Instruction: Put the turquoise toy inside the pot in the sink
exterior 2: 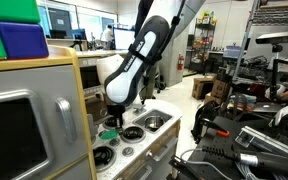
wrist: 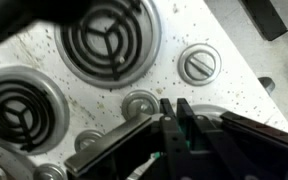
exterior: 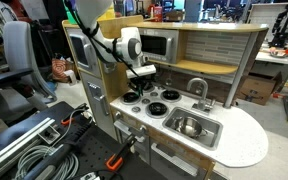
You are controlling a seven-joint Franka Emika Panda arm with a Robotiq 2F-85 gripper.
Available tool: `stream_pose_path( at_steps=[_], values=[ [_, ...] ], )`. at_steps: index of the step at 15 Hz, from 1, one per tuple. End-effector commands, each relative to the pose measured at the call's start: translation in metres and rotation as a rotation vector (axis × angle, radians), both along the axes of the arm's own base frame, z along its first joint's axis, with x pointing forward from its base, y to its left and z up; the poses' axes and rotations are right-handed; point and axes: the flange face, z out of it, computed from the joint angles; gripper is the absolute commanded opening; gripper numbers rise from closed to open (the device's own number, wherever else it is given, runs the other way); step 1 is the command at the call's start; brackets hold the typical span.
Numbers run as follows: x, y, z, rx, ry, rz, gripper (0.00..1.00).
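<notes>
The toy still hangs above the stove, so my gripper needs to go sideways from the burners toward the sink, over the metal pot's open top (exterior: 190, 127), to release it.
My gripper (exterior: 141, 73) hangs just above the toy stove's burners, left of the sink; it also shows in an exterior view (exterior 2: 112, 118). In the wrist view the two black fingers (wrist: 175, 112) are close together with a sliver of the turquoise toy (wrist: 185, 133) showing between them. Most of the toy sticks out from the fingers and shows plainly in an exterior view. A turquoise bit shows at the fingertips in an exterior view (exterior 2: 111, 122). The metal pot (exterior: 189, 126) sits in the sink (exterior: 212, 135) to the right of the stove, and shows in an exterior view (exterior 2: 154, 122).
The stove top has black coil burners (wrist: 106, 35) and round grey knobs (wrist: 198, 64). A faucet (exterior: 197, 88) stands behind the sink. The play kitchen's back wall and microwave (exterior: 156, 45) rise behind the stove. Cables and clamps lie on a black table.
</notes>
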Motion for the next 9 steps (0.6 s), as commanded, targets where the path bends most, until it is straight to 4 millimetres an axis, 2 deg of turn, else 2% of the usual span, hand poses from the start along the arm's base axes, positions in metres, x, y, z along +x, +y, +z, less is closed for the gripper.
stream_pose_path(
  at_steps=[1,4,9],
  values=[
    [-0.042,-0.06,0.026,0.025,0.03,-0.197,0.03],
    [-0.073,-0.112,0.032,0.064,0.022,-0.362,0.03],
    [-0.095,-0.193,0.042,0.122,-0.062,-0.623,0.03]
  ],
)
